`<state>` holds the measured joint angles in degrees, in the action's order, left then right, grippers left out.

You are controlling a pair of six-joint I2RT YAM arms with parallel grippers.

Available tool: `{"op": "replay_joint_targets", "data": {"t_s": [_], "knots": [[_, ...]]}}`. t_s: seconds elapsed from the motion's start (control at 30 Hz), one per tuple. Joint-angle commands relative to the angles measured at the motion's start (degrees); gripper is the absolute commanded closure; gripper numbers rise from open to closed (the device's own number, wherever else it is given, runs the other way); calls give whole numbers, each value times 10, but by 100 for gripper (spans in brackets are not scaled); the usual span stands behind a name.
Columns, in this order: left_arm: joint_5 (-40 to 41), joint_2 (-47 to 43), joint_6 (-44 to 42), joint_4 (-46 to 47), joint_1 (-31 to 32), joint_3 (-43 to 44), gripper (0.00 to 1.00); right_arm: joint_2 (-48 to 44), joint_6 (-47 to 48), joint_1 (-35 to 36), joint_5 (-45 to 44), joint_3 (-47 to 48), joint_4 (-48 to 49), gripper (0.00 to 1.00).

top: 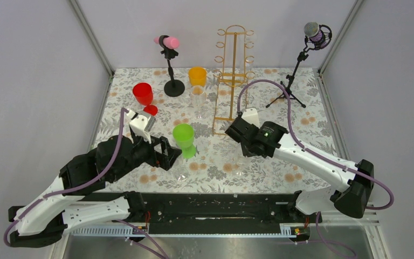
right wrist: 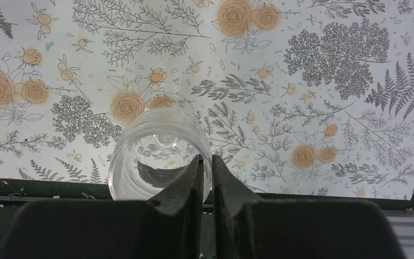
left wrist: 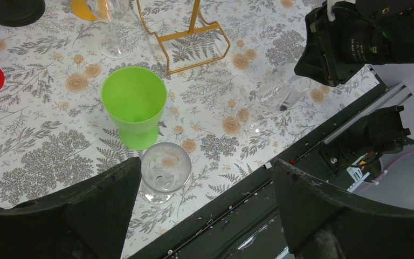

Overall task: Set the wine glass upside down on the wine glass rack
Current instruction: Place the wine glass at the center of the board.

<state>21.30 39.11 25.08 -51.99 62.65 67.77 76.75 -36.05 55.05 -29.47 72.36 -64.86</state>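
Observation:
Next I should move my left gripper to the right in the top view and down onto the rim of my right gripper's wine glass, as the wine glass's opening faces up.
The gold wire wine glass rack [top: 233,75] stands upright at the back of the table; its base [left wrist: 194,40] shows in the left wrist view. My right gripper [right wrist: 206,162] is shut on the rim of a clear wine glass [right wrist: 159,151], one finger inside the bowl and one outside. That glass [left wrist: 280,91] stands mouth-up under the right gripper [top: 241,141], near the table's front edge. My left gripper [left wrist: 205,178] is open over the front edge, nothing between its fingers. Another clear wine glass [left wrist: 164,170] stands upright just beside its left finger [left wrist: 108,194].
A green cup [top: 184,137] stands close to the left gripper [top: 170,154]. Further back are a red cup [top: 143,93], an orange cup [top: 197,75] and a tall clear glass [top: 198,100]. Two microphone stands [top: 173,86] [top: 294,81] flank the rack. A black rail [top: 210,205] runs along the front.

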Motion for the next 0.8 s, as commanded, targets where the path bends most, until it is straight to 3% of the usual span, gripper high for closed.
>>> {"op": "replay_joint_targets", "data": {"t_s": [0.0,0.23,0.4,0.6,0.77], "knots": [[-5,1,-5,24,-2,-3,9,-5,-8,8,-7,-5,29,85],[-6,3,-8,23,-2,-4,8,-8,1,9,7,-6,31,75],[-7,12,-19,17,-2,8,8,-29,3,9,16,-4,46,55],[-1,31,-41,32,-2,32,6,-68,9,9,-2,32,44,52],[-27,98,-60,54,-2,83,6,-148,-13,9,-41,50,38,51]]}}
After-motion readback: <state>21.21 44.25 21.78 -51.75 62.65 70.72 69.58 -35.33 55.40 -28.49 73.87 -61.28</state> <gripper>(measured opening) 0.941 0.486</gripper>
